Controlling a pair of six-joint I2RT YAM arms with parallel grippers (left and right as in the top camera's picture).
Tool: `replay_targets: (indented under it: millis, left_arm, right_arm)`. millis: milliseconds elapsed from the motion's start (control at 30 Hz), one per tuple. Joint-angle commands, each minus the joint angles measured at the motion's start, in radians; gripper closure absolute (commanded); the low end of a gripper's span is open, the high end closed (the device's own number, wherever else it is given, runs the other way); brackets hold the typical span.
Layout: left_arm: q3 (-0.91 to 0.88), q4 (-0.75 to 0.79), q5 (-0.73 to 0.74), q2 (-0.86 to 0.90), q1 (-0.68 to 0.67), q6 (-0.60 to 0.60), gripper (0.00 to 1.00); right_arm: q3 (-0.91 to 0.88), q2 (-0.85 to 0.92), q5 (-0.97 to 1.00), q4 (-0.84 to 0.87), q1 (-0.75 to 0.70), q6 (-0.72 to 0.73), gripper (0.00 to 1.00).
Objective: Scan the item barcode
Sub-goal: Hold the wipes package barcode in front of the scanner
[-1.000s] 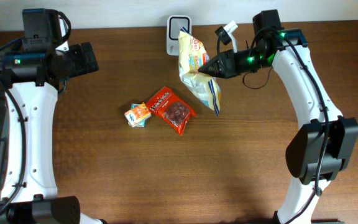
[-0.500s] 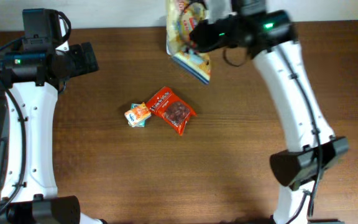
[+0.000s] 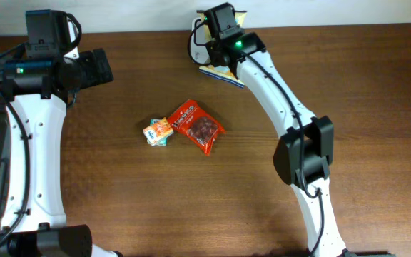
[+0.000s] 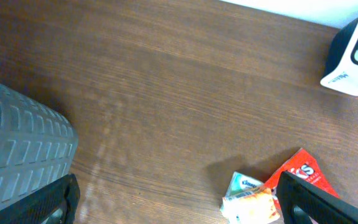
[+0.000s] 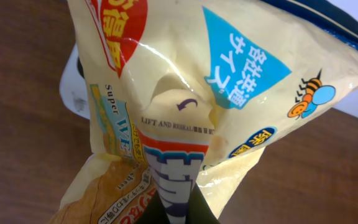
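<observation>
Bare tabletop, clear of the packets, is below my right gripper and to its right in the overhead view. I will carry the bag (image 5: 229, 81) across, lower it and let go.
My right gripper (image 5: 183, 210) is shut on a fold of the yellow wet-wipes bag (image 5: 229, 81), which fills the right wrist view. Behind the bag's left edge a corner of the white barcode scanner (image 5: 73, 87) shows. From overhead, the right wrist (image 3: 225, 25) hangs at the table's far edge over the scanner (image 3: 197, 37), with the bag's lower edge (image 3: 221, 71) sticking out below it; the fingers themselves are hidden. The scanner (image 4: 356, 56) stands upright in the left wrist view. My left gripper (image 4: 185, 208) is open and empty, far left of it (image 3: 100, 68).
A small orange-and-white packet (image 3: 158, 131) and a red snack packet (image 3: 199, 126) lie side by side mid-table, also seen as the small packet (image 4: 250, 202) and the red packet (image 4: 303, 177). A grey ribbed object (image 4: 17, 155) sits at the left.
The right arm has swung the yellow bag left and back, from beside the scanner to over it. The left arm and the two packets have not moved.
</observation>
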Motion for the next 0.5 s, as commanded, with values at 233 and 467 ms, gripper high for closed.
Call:
replay_targets:
  millis: [233, 467]
  left_arm:
    - [-0.004, 0.001, 0.003, 0.003, 0.001, 0.005, 0.01]
    - [-0.004, 0.001, 0.003, 0.003, 0.001, 0.005, 0.01]
  right_arm:
    - [0.016, 0.067, 0.011, 0.073, 0.009, -0.011, 0.96]
    - [0.016, 0.072, 0.011, 0.041, 0.009, -0.011, 0.96]
